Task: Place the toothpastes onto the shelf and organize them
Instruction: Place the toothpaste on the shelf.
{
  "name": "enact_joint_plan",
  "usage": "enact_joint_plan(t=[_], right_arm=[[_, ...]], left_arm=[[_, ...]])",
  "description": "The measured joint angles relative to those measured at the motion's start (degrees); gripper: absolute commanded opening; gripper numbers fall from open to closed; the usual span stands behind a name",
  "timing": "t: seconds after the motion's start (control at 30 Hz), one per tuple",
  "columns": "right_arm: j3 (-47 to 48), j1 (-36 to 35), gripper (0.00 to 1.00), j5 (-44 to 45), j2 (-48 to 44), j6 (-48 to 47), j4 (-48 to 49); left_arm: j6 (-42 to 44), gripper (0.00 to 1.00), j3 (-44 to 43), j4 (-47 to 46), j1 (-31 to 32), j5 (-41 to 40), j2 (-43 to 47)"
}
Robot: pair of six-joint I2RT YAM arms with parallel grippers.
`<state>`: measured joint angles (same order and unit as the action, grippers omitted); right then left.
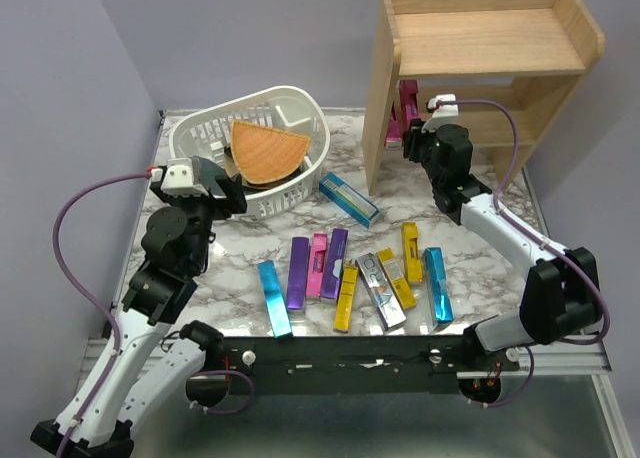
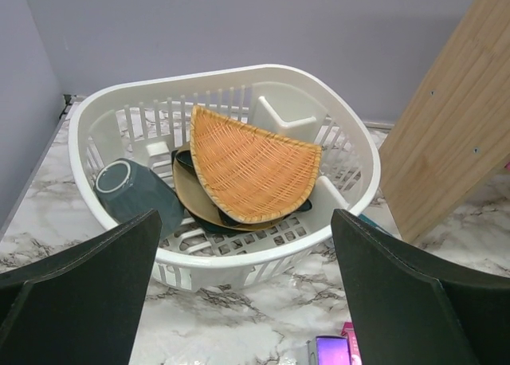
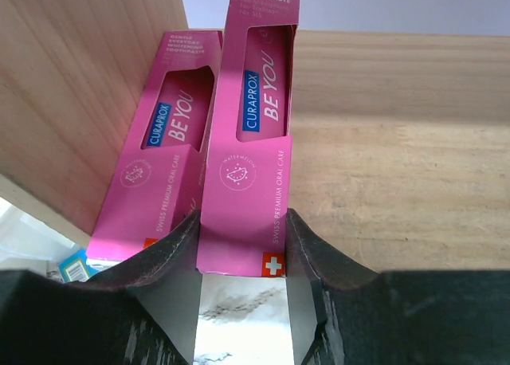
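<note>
My right gripper will next turn toward the shelf's side panel by the basket and push its carton gently against the second carton's inner side, because that side still shows.
The wooden shelf stands at the back right. My right gripper reaches into its lower tier and is shut on a magenta toothpaste carton. The jaws press both sides of the carton's near end. A second magenta carton lies right beside it, against the left side panel. Several more toothpastes lie on the marble table: blue, purple, pink, yellow, silver, and one blue carton near the basket. My left gripper is open and empty, in front of the basket.
A white slotted basket at the back left holds an orange woven wedge, a grey cup and a dark plate. The shelf's side panel rises to the basket's right. A purple carton end lies below my left fingers.
</note>
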<state>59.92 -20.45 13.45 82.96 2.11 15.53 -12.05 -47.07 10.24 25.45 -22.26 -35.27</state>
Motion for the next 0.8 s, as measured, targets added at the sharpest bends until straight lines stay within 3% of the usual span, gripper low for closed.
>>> enact_joint_plan(t=[0.37, 0.8], right_arm=[[0.6, 0.5, 0.58, -0.7, 0.3, 2.3, -0.2], [0.5, 3.0, 0.59, -1.6, -8.5, 9.9, -1.6]], left_arm=[[0.0, 0.99, 0.0, 0.0, -0.4, 0.8, -1.5], [-0.1, 0.99, 0.0, 0.0, -0.6, 1.2, -2.2]])
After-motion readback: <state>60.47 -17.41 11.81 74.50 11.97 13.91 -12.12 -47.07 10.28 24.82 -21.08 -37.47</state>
